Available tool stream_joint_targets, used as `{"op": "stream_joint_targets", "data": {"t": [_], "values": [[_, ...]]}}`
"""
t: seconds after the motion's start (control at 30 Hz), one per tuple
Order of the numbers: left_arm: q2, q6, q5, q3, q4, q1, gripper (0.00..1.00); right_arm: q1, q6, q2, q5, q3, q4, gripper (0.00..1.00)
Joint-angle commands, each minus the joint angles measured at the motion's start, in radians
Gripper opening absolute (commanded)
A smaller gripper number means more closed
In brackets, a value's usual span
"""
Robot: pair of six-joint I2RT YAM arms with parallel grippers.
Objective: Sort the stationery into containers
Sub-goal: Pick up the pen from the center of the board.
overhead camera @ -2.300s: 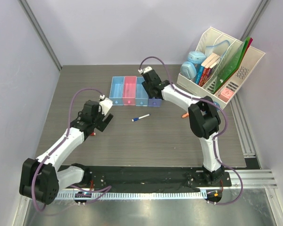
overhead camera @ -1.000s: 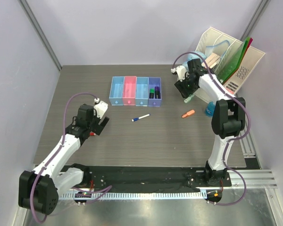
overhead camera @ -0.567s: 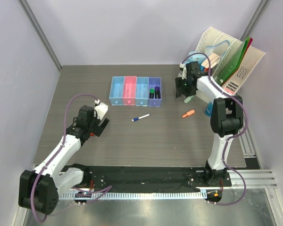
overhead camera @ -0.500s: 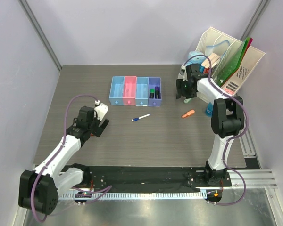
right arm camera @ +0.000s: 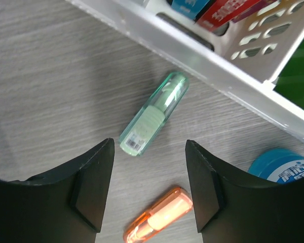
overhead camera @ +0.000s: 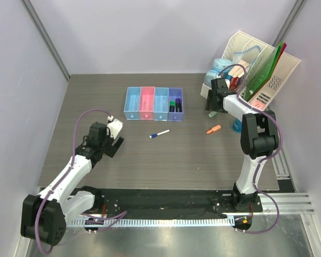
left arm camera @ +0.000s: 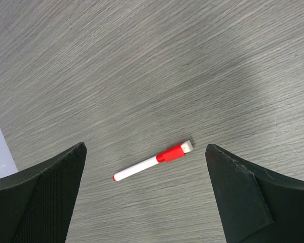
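The green highlighter's far end lies close to the rack's lower side, so next I should move my right gripper down onto the green highlighter's nearer barcode end (overhead camera: 211,115) (right arm camera: 138,136), fingers straddling it.
The containers (overhead camera: 153,103) form a row of four joined trays at mid-table; the purple one holds a green and a purple highlighter (overhead camera: 175,104). A blue-capped white marker (overhead camera: 159,133) lies in front of them. My right gripper (right arm camera: 149,152) stands open above the table beside the rack. A green highlighter (right arm camera: 154,114) lies just past its fingertips, and an orange highlighter (right arm camera: 159,215) lies below, between the fingers. A blue roll (right arm camera: 283,164) sits to the right. My left gripper (left arm camera: 145,148) hangs wide open over a red-capped white marker (left arm camera: 152,162).
The large white slanted file rack (overhead camera: 257,69) with books and green folders stands at the back right, right next to my right gripper (overhead camera: 211,107). Its lower wall (right arm camera: 202,45) runs just beyond the green highlighter. My left gripper (overhead camera: 116,140) is at the left of the table.
My right arm has swung from over the purple tray to the rack side, ending above the green highlighter. The left arm has drawn back slightly toward the near left.
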Motion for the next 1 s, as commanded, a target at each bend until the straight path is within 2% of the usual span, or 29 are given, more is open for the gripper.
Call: {"op": "stream_joint_targets", "data": {"t": [0.0, 0.4, 0.97], "values": [[-0.015, -0.002, 0.022, -0.004, 0.049, 0.006, 1.00, 0.019, 0.038, -0.009, 0.117, -0.023, 0.115, 0.63], [-0.025, 0.021, 0.030, -0.050, 0.084, 0.006, 1.00, 0.064, 0.073, 0.080, 0.170, -0.033, 0.159, 0.63], [-0.030, 0.027, 0.042, -0.064, 0.087, 0.006, 1.00, 0.062, 0.104, 0.097, 0.228, -0.054, 0.167, 0.59]]}}
